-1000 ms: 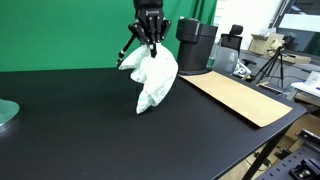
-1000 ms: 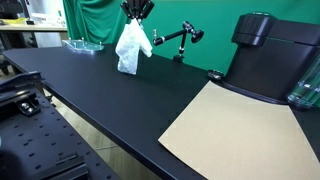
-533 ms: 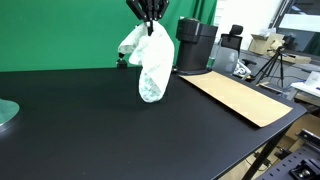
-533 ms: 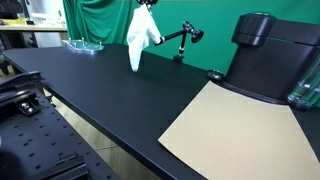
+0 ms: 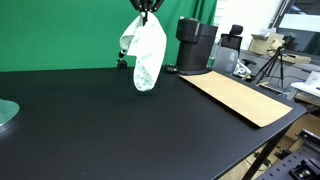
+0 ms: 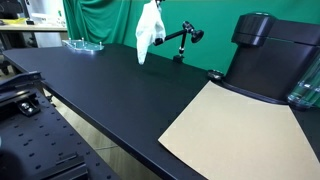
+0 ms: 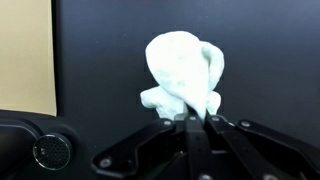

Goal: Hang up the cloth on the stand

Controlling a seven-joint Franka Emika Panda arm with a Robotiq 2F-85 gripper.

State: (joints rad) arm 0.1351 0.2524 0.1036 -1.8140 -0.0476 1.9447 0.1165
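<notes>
The cloth still hangs beside the stand, apart from it, so the robot's gripper will move toward the stand's upper arm [image 6: 185, 32], go down slightly and release the cloth's top.
The white cloth [image 5: 146, 55] hangs limp from my gripper [image 5: 147, 9], high above the black table; it also shows in an exterior view [image 6: 149, 30] and in the wrist view [image 7: 184, 72]. My gripper [image 7: 190, 113] is shut on the cloth's top edge. The thin black jointed stand [image 6: 179, 38] stands at the back of the table, just beside the hanging cloth and apart from it. In an exterior view the stand is mostly hidden behind the cloth.
A bulky black cylindrical machine [image 5: 196, 44] [image 6: 268, 55] stands at the table's far side. A flat tan cardboard sheet [image 5: 237, 93] [image 6: 235, 130] lies next to it. A greenish see-through board with upright pegs sits near a corner. A green curtain [image 5: 60, 35] hangs behind.
My gripper has risen with the cloth, lifting it fully off the table, and has moved toward the stand. The cloth now hangs straight down.
</notes>
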